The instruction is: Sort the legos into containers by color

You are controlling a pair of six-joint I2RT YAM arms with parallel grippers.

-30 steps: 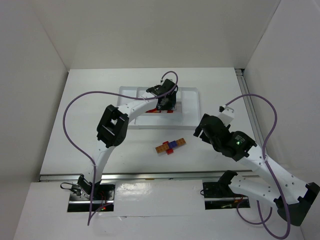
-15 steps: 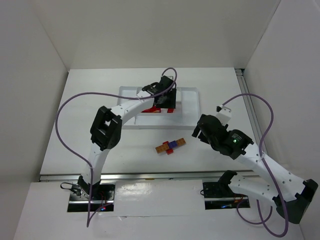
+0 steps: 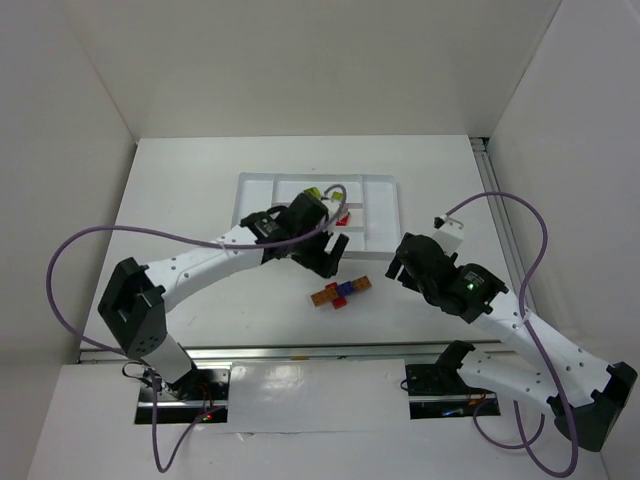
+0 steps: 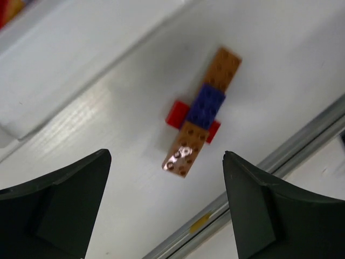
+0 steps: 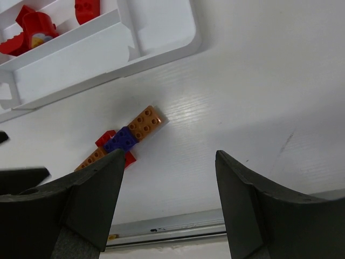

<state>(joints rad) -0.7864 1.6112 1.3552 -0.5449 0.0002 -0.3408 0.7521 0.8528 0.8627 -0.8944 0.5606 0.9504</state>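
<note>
My left gripper lowers and draws back onto the near end of the orange-brown brick point(image 3: 321, 298) point(image 4: 181, 154) next, which sticks out from the red and blue-purple legos.
A joined cluster of legos point(image 3: 340, 292), orange-brown, blue-purple and red, lies on the table in front of the white tray point(image 3: 385, 215). The cluster also appears in the left wrist view point(image 4: 202, 116) and in the right wrist view point(image 5: 126, 140). Red legos point(image 5: 32, 29) sit in one tray compartment, and a lime green piece point(image 3: 312, 194) shows beside the left arm. My left gripper point(image 3: 335, 250) hovers open and empty just above the cluster point(image 4: 167, 216). My right gripper point(image 3: 400, 262) stands open and empty to the cluster's right point(image 5: 167, 210).
A metal rail point(image 3: 320, 352) runs along the table's near edge, close below both grippers point(image 5: 172, 229). White walls enclose the table on three sides. Purple cables loop off both arms point(image 3: 100, 240).
My left arm has pulled back from over the tray to above the lego cluster, and its jaws have opened wide. The right arm has hardly moved.
</note>
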